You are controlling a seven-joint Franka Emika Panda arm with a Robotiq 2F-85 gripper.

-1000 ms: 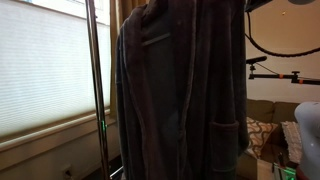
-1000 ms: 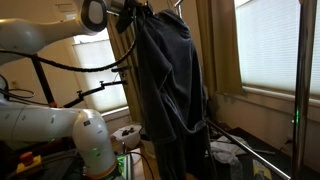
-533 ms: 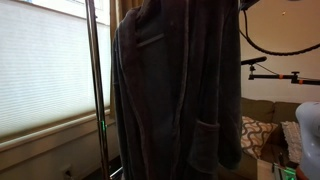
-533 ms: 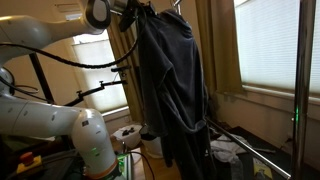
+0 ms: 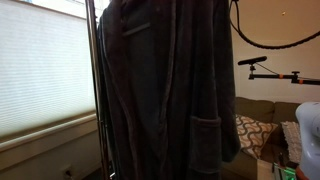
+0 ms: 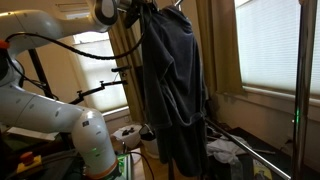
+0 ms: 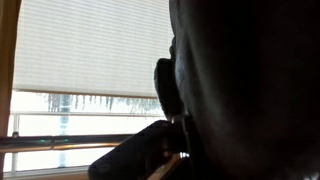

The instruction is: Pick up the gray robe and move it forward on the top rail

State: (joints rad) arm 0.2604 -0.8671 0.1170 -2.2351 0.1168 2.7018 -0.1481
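Note:
The robe [image 7: 250, 80] goes up and outward next, then down at the silvery top bar [image 7: 75, 142] for release. My gripper's fingers still hold the robe's collar.
The gray robe [image 5: 165, 95] hangs full length and fills the middle of an exterior view, collar and a patch pocket showing. It also hangs from the top of frame in an exterior view [image 6: 172, 85]. My gripper [image 6: 137, 9] is at the robe's collar at the very top, shut on the robe. In the wrist view the robe [image 7: 250, 80] is a dark mass on the right, with a dark finger [image 7: 166, 88] pressed against it. A thin silvery bar [image 7: 60, 142], likely the top rail, runs horizontally low in that view. The hanger is mostly hidden.
A tall vertical chrome pole [image 5: 93, 90] stands just beside the robe and also shows in an exterior view [image 6: 300, 80]. A black camera arm [image 5: 275, 72] sticks out behind the robe. Window blinds [image 5: 40, 70] lie behind it. The robot base [image 6: 90, 145] stands low beside the robe.
The robe has swung toward the chrome pole and now overlaps it, looking larger in that exterior view. My gripper has shifted along with the collar.

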